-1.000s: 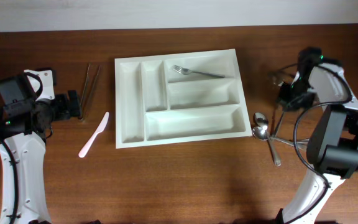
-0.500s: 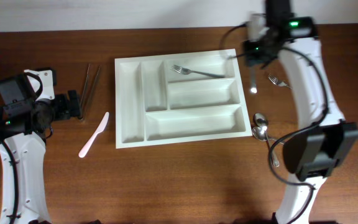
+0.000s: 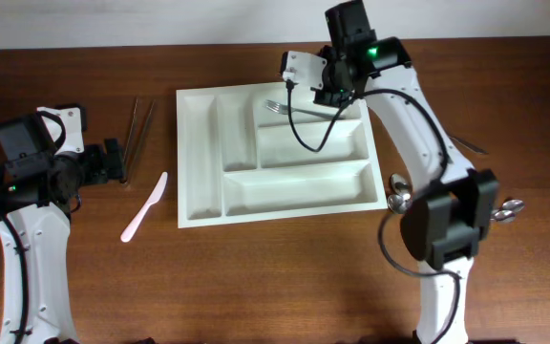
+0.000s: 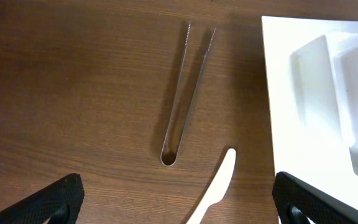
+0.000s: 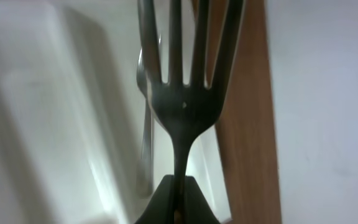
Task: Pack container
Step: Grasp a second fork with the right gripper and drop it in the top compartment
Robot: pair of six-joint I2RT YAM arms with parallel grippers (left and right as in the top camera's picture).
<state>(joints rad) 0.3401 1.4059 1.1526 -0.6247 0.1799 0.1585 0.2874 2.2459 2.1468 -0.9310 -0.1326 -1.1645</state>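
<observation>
I need to carry the second fork down into the section of the tray with my right gripper next, beside the fork that is already there.
The white cutlery tray [image 3: 199,191] lies mid-table; its edge shows in the left wrist view [image 4: 291,124]. One metal fork [image 3: 304,112] lies in its top right compartment. My right gripper [image 3: 335,93] hovers over that compartment, shut on a second fork [image 5: 188,93] by the handle, tines pointing up toward the camera. The tray [image 5: 42,124] and the lying fork [image 5: 145,130] show blurred beneath it. My left gripper [image 3: 117,162] is open and empty left of the tray, its fingertips [image 4: 179,208] near the tongs.
Metal tongs [image 3: 139,134] [image 4: 185,93] and a white plastic knife [image 3: 144,206] [image 4: 216,193] lie left of the tray. Two spoons [image 3: 399,191] lie at its right edge. Another metal utensil [image 3: 466,143] lies further right.
My right arm has swung from the table's right side to above the tray's top right compartment, carrying a fork. The left arm has not moved.
</observation>
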